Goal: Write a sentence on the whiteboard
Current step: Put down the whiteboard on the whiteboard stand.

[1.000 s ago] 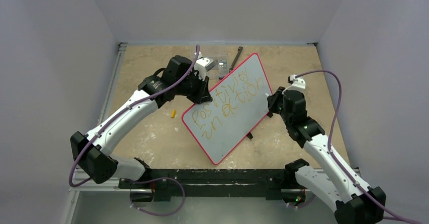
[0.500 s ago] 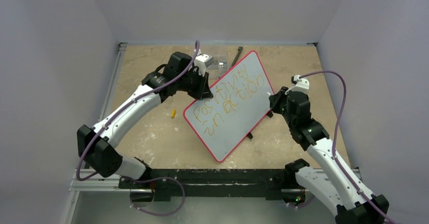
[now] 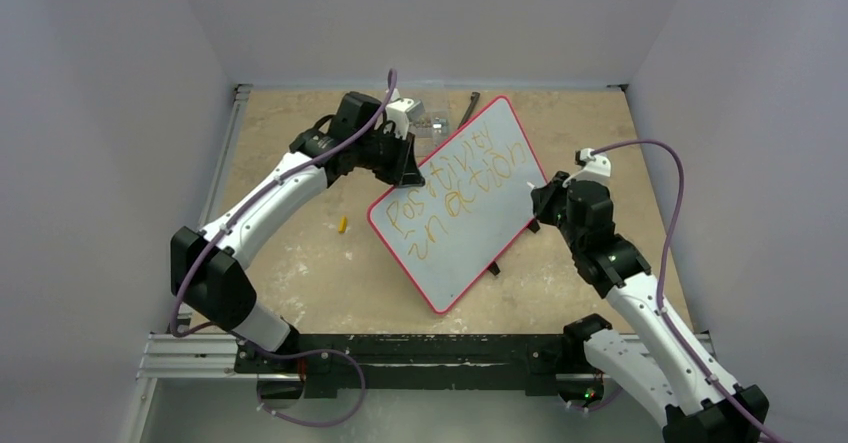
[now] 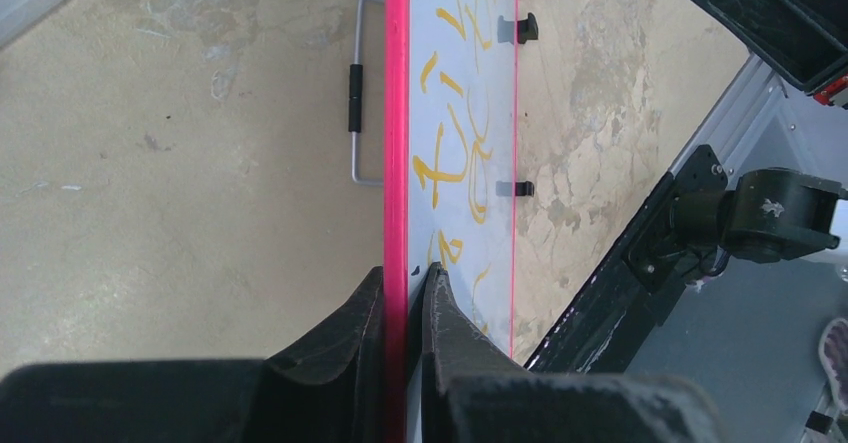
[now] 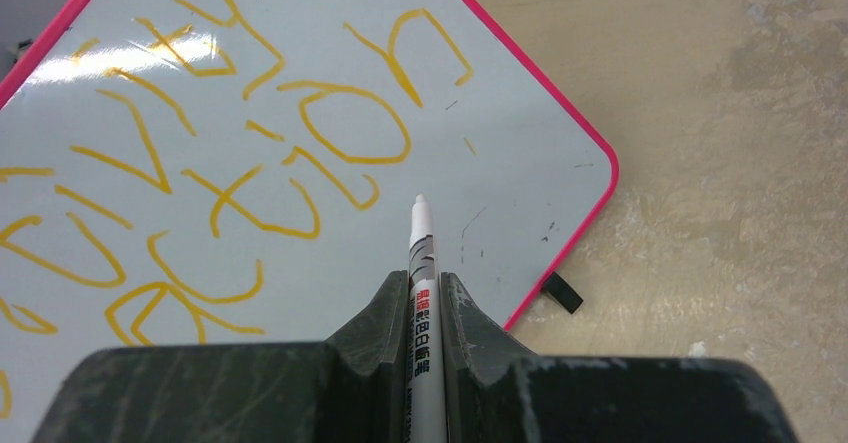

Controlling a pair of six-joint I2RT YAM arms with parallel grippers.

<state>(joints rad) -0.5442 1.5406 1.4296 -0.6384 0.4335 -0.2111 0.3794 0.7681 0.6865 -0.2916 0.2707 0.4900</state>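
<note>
I should lower the pink frame with my left gripper toward the wire stand behind the board [image 3: 364, 192] [image 4: 285, 233], then release it, because the stand's black hooks are already at the board's opposite edge.
The whiteboard [image 3: 470, 248], white with a thin red-pink frame, stands tilted in the middle of the table. It carries the sentence [image 3: 455, 185] in orange-yellow, "Positivity in action", in two lines. My left gripper [image 3: 408, 170] is shut on the whiteboard's upper left edge. In the left wrist view its fingers [image 4: 405, 275] pinch the pink frame [image 4: 397, 113]. My right gripper [image 3: 541, 203] is at the board's right edge, shut on a white marker [image 5: 420, 248]. The marker's tip points at bare board [image 5: 510, 163] just past the last letters [image 5: 340, 123].
A small yellow cap [image 3: 342, 225] lies on the table left of the board. A clear plastic box [image 3: 433, 123] and a dark strip [image 3: 471, 103] lie at the back. A wire handle [image 4: 355, 103] sticks out behind the board and black feet [image 5: 561, 292] along its lower edge.
My left arm has stretched toward the back and carried the board's top edge with it, slightly down. The right gripper shifted slightly right early on, then held still.
</note>
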